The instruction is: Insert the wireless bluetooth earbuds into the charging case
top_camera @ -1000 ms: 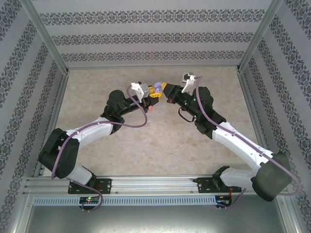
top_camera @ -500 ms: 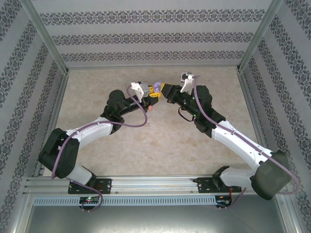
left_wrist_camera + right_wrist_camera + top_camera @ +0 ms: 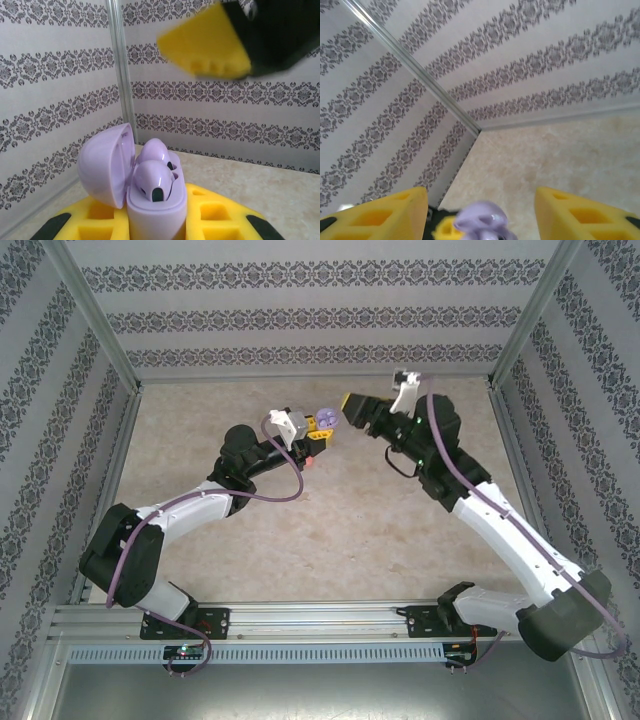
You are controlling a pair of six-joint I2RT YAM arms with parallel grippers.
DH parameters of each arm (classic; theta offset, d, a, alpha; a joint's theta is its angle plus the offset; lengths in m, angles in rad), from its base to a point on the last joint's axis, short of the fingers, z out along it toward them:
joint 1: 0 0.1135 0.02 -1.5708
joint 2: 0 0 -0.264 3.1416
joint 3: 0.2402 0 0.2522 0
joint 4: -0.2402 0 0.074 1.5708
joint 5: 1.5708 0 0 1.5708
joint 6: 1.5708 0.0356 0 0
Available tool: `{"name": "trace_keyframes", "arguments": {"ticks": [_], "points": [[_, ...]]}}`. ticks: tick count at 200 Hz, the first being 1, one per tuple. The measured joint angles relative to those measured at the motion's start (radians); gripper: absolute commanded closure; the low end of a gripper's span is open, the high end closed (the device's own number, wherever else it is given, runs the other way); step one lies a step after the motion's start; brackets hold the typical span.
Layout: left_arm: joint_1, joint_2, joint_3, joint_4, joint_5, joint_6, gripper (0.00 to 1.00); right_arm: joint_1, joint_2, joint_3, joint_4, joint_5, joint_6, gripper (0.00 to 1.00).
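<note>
Both earbuds are in their sockets, so the left gripper should next tilt downward, lower the case and release it on the bare tabletop beside the salmon-pink object below it.
The purple charging case stands upright with its lid swung open to the left. Two purple earbuds sit in its sockets, one behind the other. My left gripper is shut on the case, its yellow fingers pressing both sides of the base. My right gripper is open, hovering just right of and above the case with nothing in it. One yellow finger of it shows blurred in the left wrist view. In the right wrist view the case lies low between the spread fingers.
A salmon-pink object, mostly hidden, lies on the beige tabletop under the left wrist. Patterned walls and metal frame posts enclose the table on three sides. Both arms reach toward the back middle.
My right gripper has drawn back from the case, moving up and to the right, and its arm has swung outward. The left gripper has held the case still.
</note>
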State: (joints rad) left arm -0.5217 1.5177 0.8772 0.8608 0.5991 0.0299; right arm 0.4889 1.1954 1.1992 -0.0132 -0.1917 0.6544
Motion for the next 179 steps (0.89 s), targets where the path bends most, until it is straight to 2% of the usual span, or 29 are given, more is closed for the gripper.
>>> {"name": "trace_keyframes", "arguments": {"ticks": [19, 30, 43, 75, 119, 146, 179], "points": [[0.0, 0.012, 0.0, -0.013, 0.01, 0.017, 1.0, -0.031, 0.08, 0.169, -0.11, -0.04, -0.011, 0.85], [-0.001, 0.018, 0.0, -0.031, 0.02, 0.027, 1.0, -0.043, 0.145, 0.267, -0.175, -0.068, -0.031, 0.95], [-0.002, 0.025, 0.0, -0.049, 0.031, 0.043, 1.0, -0.052, 0.229, 0.372, -0.261, -0.099, -0.044, 1.0], [-0.005, 0.034, 0.003, -0.093, 0.05, 0.075, 1.0, -0.055, 0.413, 0.528, -0.441, -0.158, -0.068, 1.0], [-0.014, 0.039, 0.02, -0.101, 0.056, 0.098, 1.0, -0.05, 0.529, 0.546, -0.6, -0.216, -0.086, 1.0], [-0.015, 0.045, 0.031, -0.122, 0.064, 0.106, 1.0, -0.038, 0.5, 0.496, -0.622, -0.236, -0.098, 1.0], [-0.024, 0.083, 0.043, -0.141, 0.086, 0.109, 1.0, -0.027, 0.331, 0.321, -0.612, -0.211, -0.104, 1.0]]}}
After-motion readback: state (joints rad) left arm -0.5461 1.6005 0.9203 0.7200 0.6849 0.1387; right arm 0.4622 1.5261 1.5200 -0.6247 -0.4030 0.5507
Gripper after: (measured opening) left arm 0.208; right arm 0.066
